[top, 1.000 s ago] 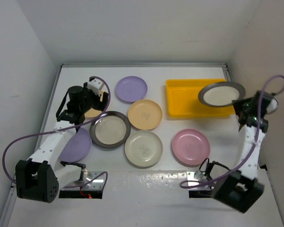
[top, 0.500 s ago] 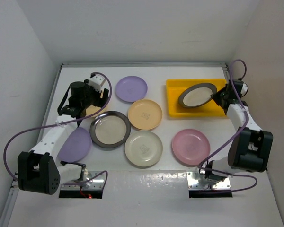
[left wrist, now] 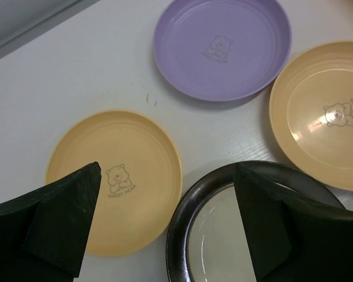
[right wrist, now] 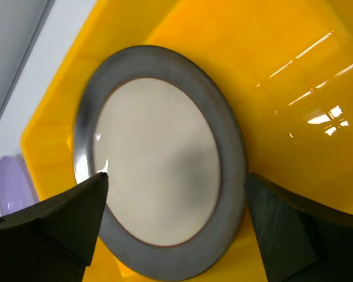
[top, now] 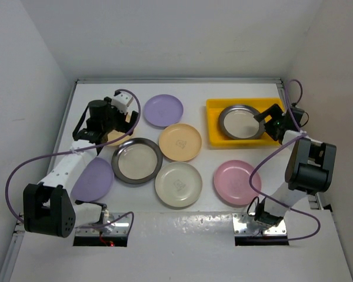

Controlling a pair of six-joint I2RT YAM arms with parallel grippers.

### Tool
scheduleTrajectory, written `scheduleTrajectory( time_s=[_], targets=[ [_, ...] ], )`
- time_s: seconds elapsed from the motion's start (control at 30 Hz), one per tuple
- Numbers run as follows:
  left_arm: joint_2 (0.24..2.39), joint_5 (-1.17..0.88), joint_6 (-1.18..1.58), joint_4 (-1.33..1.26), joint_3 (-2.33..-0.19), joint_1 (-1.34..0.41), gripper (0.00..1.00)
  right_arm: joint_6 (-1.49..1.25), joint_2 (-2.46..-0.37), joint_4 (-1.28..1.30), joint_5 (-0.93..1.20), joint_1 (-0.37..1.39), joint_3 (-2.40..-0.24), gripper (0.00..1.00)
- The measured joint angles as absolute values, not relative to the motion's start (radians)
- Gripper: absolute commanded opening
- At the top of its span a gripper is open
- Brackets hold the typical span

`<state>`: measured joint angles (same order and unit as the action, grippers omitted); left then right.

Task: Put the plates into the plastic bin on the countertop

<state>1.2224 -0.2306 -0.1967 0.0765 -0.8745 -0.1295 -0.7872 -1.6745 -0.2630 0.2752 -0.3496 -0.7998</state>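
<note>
My left gripper needs to move down and back next, onto the dark rim by the near lavender plate (top: 115, 155) (left wrist: 177, 254), because the grey plate is below and back from it.
In the yellow plastic bin (top: 213, 134) (right wrist: 282, 76) lies a dark-rimmed grey plate (top: 241, 121) (right wrist: 159, 170). My right gripper (top: 265, 122) (right wrist: 176, 176) hangs open just above its right side, a finger on either side, gripping nothing. My left gripper (top: 122, 124) (left wrist: 167, 170) is open above a yellow-orange plate (top: 113, 140) (left wrist: 115, 182) and the rim of a second dark-rimmed grey plate (top: 136, 160) (left wrist: 217, 235). On the white countertop (top: 194, 88) also lie a lavender plate (top: 163, 110) (left wrist: 222, 47), a yellow-orange plate (top: 180, 142) (left wrist: 323, 111), a cream plate (top: 178, 184) and a pink plate (top: 237, 182).
Another lavender plate (top: 94, 179) lies partly under my left arm near the left wall. White walls close in the countertop on the left, back and right. The bin stands at the back right, its right end free of plates.
My right gripper brought the grey plate down into the bin and opened, so the plate now lies flat there. My left gripper opened wider.
</note>
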Motion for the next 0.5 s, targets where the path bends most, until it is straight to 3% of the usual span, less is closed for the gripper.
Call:
scheduleTrajectory(
  time_s=[0.1, 0.23, 0.3, 0.33, 0.37, 0.5],
  targets=[
    [1.234, -0.219, -0.194, 0.114, -0.883, -0.128, 0.98, -0.690, -1.708, -0.109, 0.200, -0.331, -0.898, 1.00],
    [1.372, -0.230, -0.187, 0.302, -1.024, -0.081, 0.82, -0.564, -1.708, 0.061, 0.019, -0.236, -1.048, 1.00],
    [1.481, -0.262, -0.215, 0.398, -1.116, -0.047, 0.69, -0.517, -1.667, 0.096, -0.057, -0.165, -1.083, 1.00],
    [1.540, -0.277, -0.236, 0.454, -1.155, -0.031, 0.69, -0.506, -1.647, 0.104, -0.070, -0.147, -1.084, 1.00],
    [1.589, -0.290, -0.262, 0.508, -1.184, -0.021, 0.62, -0.493, -1.622, 0.118, -0.079, -0.115, -1.085, 1.00],
    [1.731, -0.326, -0.346, 0.728, -1.186, 0.027, 0.57, -0.443, -1.512, 0.151, -0.073, -0.007, -1.084, 1.00]
  ],
)
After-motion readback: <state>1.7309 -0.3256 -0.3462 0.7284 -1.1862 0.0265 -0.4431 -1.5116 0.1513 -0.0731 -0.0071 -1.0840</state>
